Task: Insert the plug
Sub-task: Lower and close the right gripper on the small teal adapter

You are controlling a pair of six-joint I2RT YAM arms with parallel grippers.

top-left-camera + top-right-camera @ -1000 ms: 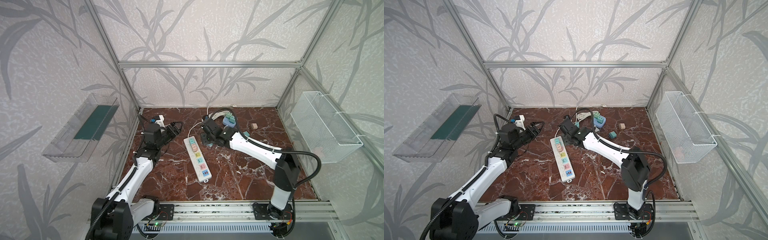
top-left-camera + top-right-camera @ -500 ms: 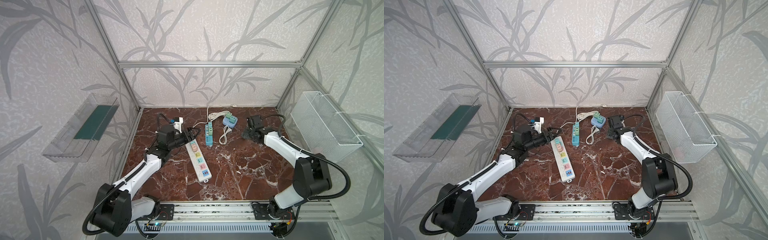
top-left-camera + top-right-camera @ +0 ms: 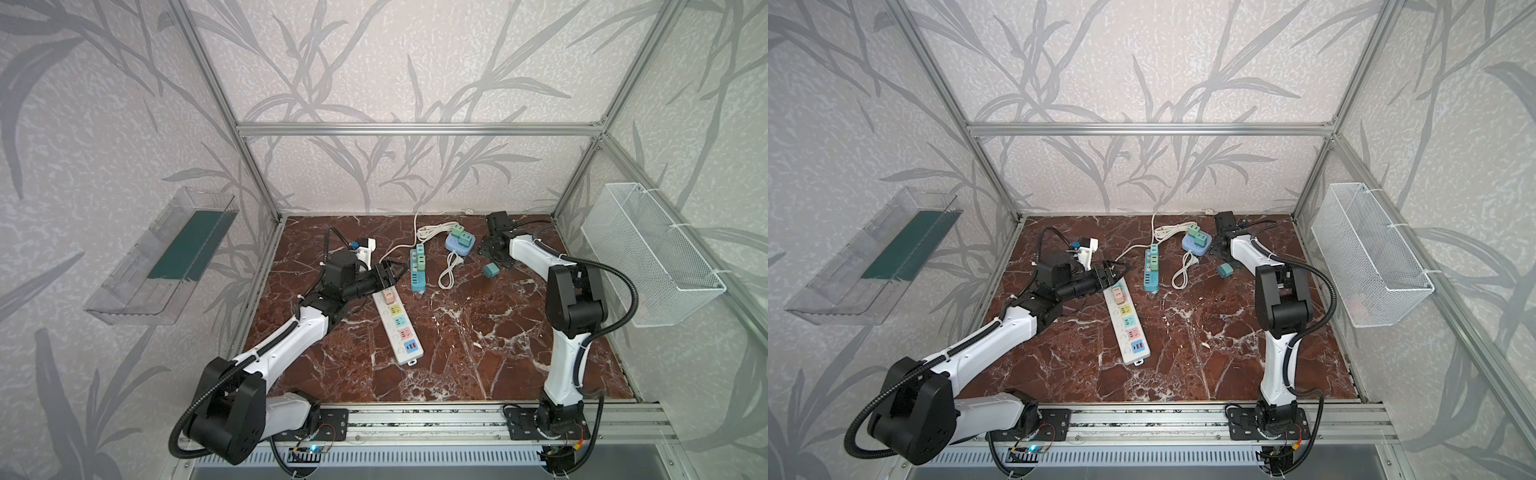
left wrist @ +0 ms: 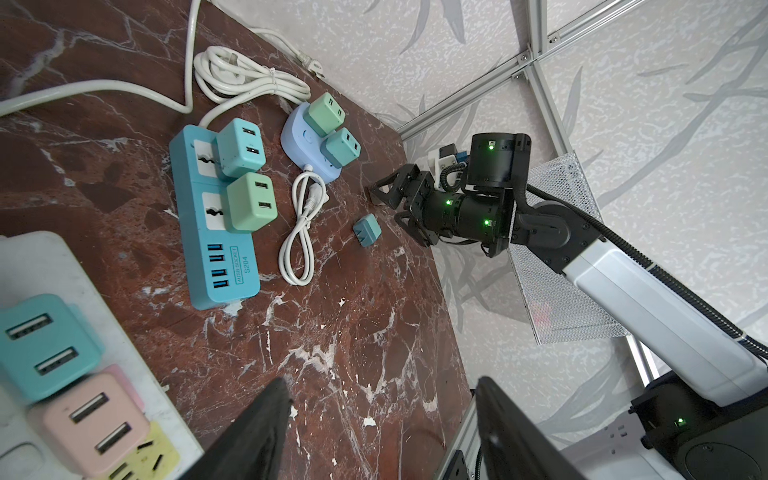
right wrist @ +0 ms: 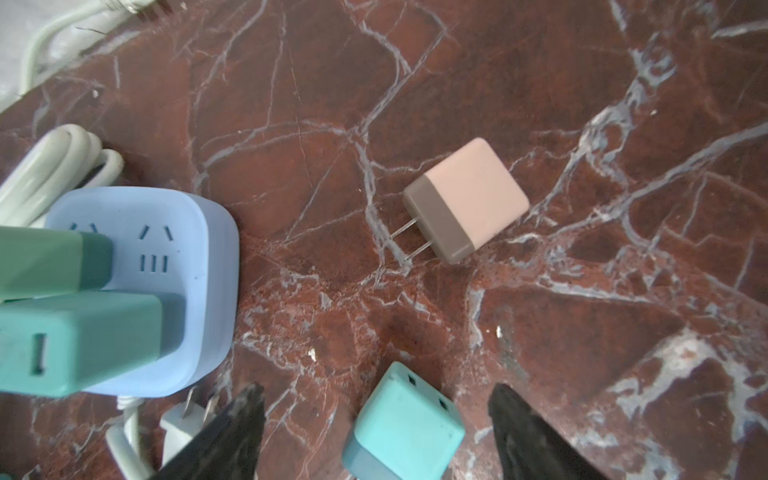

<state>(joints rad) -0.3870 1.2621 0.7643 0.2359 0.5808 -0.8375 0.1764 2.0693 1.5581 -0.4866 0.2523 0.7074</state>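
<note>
The teal plug (image 3: 491, 269) (image 5: 403, 428) lies below my right gripper, clear on both sides between my fingers. My right gripper lowers them around the plug's body and closes next.
A loose teal plug (image 3: 491, 269) (image 3: 1224, 270) (image 4: 367, 230) lies on the marble floor at the back right. My right gripper (image 3: 485, 252) (image 3: 1217, 249) (image 4: 392, 210) (image 5: 376, 415) hovers by it, open; in the right wrist view the teal plug (image 5: 403, 428) shows between the fingers with gaps on both sides. A pink plug (image 5: 465, 199) lies beyond it, prongs out. My left gripper (image 3: 392, 274) (image 3: 1113, 272) (image 4: 382, 415) stands open and empty over the far end of the white power strip (image 3: 405, 353) (image 3: 1131, 353).
A blue power strip (image 3: 417, 282) (image 3: 1151, 284) and a lavender socket block (image 3: 453, 248) (image 5: 174, 249) both carry adapters. A coiled white cable (image 3: 448, 272) lies between them. A wire basket (image 3: 648, 253) hangs on the right wall, a clear tray (image 3: 162, 257) on the left.
My right arm swung from the middle of the floor out to the back right, beside the loose teal plug. My left arm reached right to the white strip's far end.
</note>
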